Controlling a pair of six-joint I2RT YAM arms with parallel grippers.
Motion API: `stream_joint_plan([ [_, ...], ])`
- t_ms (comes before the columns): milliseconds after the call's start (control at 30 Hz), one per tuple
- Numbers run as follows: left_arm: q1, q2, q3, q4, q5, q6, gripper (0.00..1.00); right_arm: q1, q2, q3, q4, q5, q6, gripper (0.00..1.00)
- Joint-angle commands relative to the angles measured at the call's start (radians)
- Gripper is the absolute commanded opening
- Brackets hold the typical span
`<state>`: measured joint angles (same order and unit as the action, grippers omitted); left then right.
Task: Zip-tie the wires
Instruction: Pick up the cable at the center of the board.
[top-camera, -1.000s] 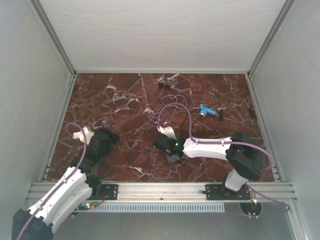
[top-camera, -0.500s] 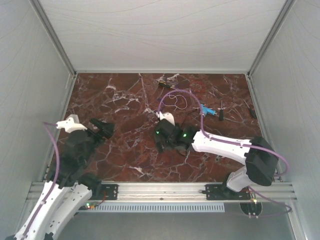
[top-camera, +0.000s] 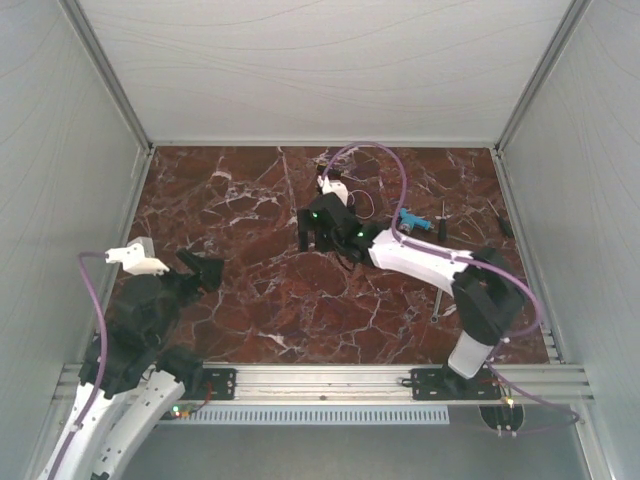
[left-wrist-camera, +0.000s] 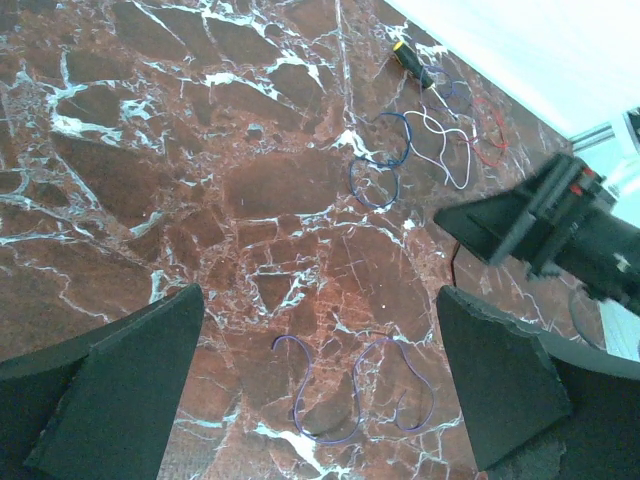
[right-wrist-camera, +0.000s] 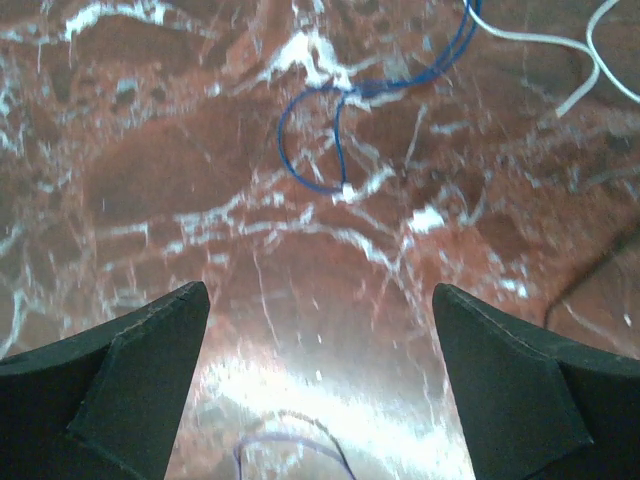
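Observation:
The near bend of the blue loop is clear of the whitish wire, so my open right gripper should next go down onto that bend and close there.
The wires lie loose on the marble. In the left wrist view, a blue loop, a whitish strand and a red one sit at the back, and a purple strand lies apart, nearer. My left gripper hangs open above the purple strand and holds nothing. It is at the left of the table. My right gripper is open and empty, low over the marble just short of the blue loop. It is at mid-table toward the back. The purple strand shows at the bottom edge.
A yellow-and-black screwdriver lies behind the wires. A small blue-handled tool and two dark tools lie at the back right. A thin pale strip lies beside the right arm. Grey walls enclose the table.
My right arm has swung from the table's middle toward the back wires with its jaws opening wider. My left arm has lifted and drawn back to the left.

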<state>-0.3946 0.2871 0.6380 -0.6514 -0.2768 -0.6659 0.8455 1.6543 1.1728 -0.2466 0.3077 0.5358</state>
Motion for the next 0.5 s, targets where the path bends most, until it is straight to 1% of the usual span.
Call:
stream_joint_plan([
  [0, 0.000, -0.015, 0.003, 0.017, -0.013, 0.032, 1.00, -0.030, 0.129, 0.105, 0.076, 0.007, 0.014, 0.90],
  [200, 0.000, -0.014, -0.001, 0.009, -0.037, 0.028, 1.00, -0.062, 0.246, 0.118, 0.198, 0.015, 0.024, 0.77],
  [333, 0.000, -0.014, -0.003, 0.008, -0.041, 0.026, 1.00, -0.070, 0.303, 0.130, 0.237, -0.008, 0.029, 0.67],
  [467, 0.000, -0.016, -0.003, 0.007, -0.043, 0.025, 1.00, -0.070, 0.343, 0.128, 0.265, -0.036, 0.033, 0.60],
])
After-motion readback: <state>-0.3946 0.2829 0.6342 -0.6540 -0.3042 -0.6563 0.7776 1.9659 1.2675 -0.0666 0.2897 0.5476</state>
